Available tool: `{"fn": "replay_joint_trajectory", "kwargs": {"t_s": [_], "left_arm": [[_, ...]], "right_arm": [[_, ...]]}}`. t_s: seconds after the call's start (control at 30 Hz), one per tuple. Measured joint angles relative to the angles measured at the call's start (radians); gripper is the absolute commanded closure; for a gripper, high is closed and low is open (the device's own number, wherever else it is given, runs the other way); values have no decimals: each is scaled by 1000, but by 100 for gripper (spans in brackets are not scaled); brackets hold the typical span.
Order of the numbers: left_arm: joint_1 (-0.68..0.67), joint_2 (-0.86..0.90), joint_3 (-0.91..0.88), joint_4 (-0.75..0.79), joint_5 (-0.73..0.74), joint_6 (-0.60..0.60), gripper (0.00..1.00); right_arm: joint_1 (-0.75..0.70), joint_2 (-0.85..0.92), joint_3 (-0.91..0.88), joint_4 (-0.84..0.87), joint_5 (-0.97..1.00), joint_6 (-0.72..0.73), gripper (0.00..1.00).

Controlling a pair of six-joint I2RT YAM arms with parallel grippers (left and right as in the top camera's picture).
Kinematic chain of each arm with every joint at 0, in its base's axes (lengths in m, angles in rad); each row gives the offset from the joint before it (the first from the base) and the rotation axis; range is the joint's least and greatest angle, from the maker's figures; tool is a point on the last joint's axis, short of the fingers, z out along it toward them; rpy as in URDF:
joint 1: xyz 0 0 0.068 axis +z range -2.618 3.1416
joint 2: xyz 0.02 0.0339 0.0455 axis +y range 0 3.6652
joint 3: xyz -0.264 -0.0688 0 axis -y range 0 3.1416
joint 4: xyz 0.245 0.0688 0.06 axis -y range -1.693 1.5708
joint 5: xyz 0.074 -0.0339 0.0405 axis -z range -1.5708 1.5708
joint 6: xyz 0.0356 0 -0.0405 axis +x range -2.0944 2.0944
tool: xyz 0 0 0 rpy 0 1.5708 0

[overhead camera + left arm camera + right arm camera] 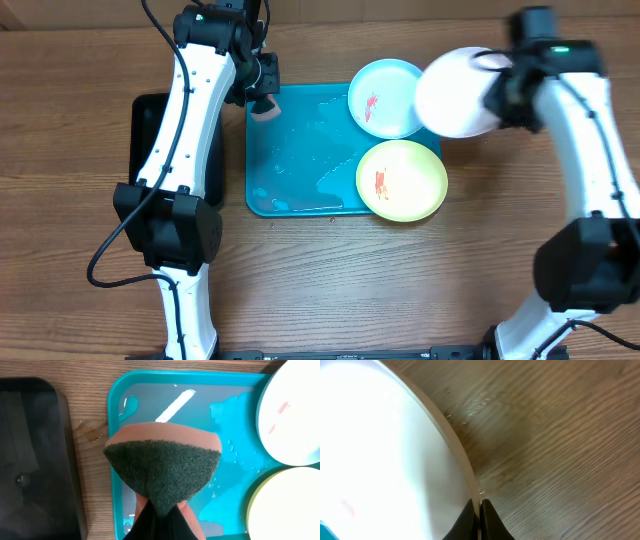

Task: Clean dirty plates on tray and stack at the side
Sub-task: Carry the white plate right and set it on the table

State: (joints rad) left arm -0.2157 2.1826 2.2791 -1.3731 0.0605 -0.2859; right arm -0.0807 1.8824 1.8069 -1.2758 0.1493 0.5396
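The right gripper moves down away from the turquoise tray (300, 150) onto the bare wood, open below it, next. It releases the white plate's rim there.
A turquoise tray (300, 150) holds a pale blue plate (385, 97) and a yellow-green plate (401, 180), each with a red smear. My right gripper (497, 92) is shut on the rim of the white plate (455, 92), which hangs lifted over the tray's right edge. In the right wrist view the fingertips (487, 515) pinch that white plate (385, 455) rim. My left gripper (264, 98) is shut on an orange sponge with a green scrub face (162, 467), hovering over the tray's wet left end (150, 400).
A black tray (147, 150) lies left of the turquoise one, seen too in the left wrist view as the black tray (30, 455). Water pools on the turquoise tray (320, 165), and a small puddle (90, 430) sits on the wood beside it.
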Motion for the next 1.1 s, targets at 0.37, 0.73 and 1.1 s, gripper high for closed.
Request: {"fn": "replay_joint_trajectory", "kwargs": {"t_s": [0.37, 0.73, 1.1], "left_arm": [[-7, 0, 0, 8, -4, 0, 96], [-8, 0, 0, 9, -4, 0, 95], [-32, 0, 0, 11, -5, 0, 96]], "right_arm": [[-272, -2, -241, 157, -114, -29, 96], [-272, -2, -488, 393, -135, -37, 96], [-272, -2, -472, 283, -214, -84, 48]]}}
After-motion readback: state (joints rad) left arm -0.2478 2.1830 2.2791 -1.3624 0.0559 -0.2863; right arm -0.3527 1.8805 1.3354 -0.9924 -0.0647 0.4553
